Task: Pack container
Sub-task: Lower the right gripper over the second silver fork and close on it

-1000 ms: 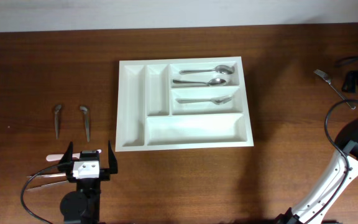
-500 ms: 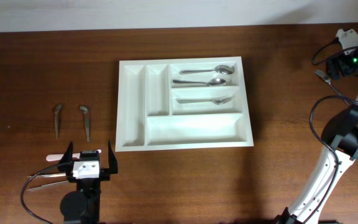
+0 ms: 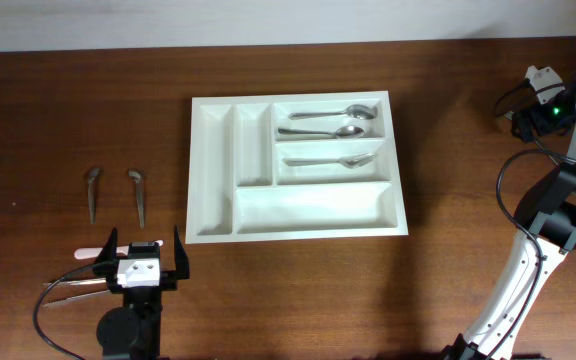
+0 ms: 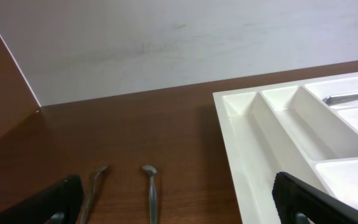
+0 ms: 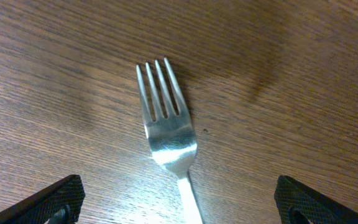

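Next I should bring my right gripper down to the metal fork's narrow neck (image 5: pixel 183 177), behind the tined head.
The white container (image 3: pixel 308 208) lies mid-table with two spoons (image 3: pixel 333 113) in its top crosswise compartment and a fork (image 3: pixel 330 160) in the middle one. Its other compartments are bare. My right gripper (image 3: pixel 524 115) is at the far right, open, low over a metal fork. In the right wrist view the fork (image 5: pixel 166 130) lies on the wood between my spread fingers (image 5: pixel 48 199), tines pointing away, untouched. My left gripper (image 3: pixel 146 262) is open and empty at the front left. Two metal utensils (image 3: pixel 92 190) (image 3: pixel 136 195) lie just beyond it, also in the left wrist view (image 4: pixel 151 190).
A pink-and-white strip (image 3: pixel 93 252) and thin metal pieces (image 3: pixel 73 290) lie beside the left arm's base. The right arm's white links (image 3: pixel 533 270) and cables occupy the right edge. The container's left wall (image 4: pixel 241 143) is close to my left gripper's right finger.
The right arm has swung in from the far right edge and come down over the fork, which it now covers in the overhead view. The left arm and container have not moved.
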Robot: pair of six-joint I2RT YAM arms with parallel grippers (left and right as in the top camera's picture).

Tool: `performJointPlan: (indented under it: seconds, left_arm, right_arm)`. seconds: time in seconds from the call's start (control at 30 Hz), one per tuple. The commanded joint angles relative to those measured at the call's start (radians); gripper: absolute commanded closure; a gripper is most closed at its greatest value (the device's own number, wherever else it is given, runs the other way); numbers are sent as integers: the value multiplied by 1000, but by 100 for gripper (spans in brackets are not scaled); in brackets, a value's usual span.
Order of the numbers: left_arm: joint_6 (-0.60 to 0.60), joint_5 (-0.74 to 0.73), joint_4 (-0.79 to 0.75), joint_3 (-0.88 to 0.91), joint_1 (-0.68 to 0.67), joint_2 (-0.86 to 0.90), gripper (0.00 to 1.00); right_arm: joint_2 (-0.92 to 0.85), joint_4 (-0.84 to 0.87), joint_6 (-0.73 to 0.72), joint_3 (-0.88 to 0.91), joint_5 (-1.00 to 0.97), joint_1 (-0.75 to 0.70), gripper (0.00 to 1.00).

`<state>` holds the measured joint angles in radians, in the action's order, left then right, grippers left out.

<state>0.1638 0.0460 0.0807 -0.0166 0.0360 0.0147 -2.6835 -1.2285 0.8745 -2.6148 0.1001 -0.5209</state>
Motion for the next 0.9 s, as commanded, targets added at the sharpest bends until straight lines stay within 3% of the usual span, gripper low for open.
performJointPlan:
  seconds: [0.0,0.87]
  left_arm:
    - [-10,11,-2,7,6,-9,1]
    - [-10,11,-3,7,6,-9,1]
  right_arm:
    - [-7,0,8,31,20,-4,1]
    - [-7,8,-3,149,28,-24,1]
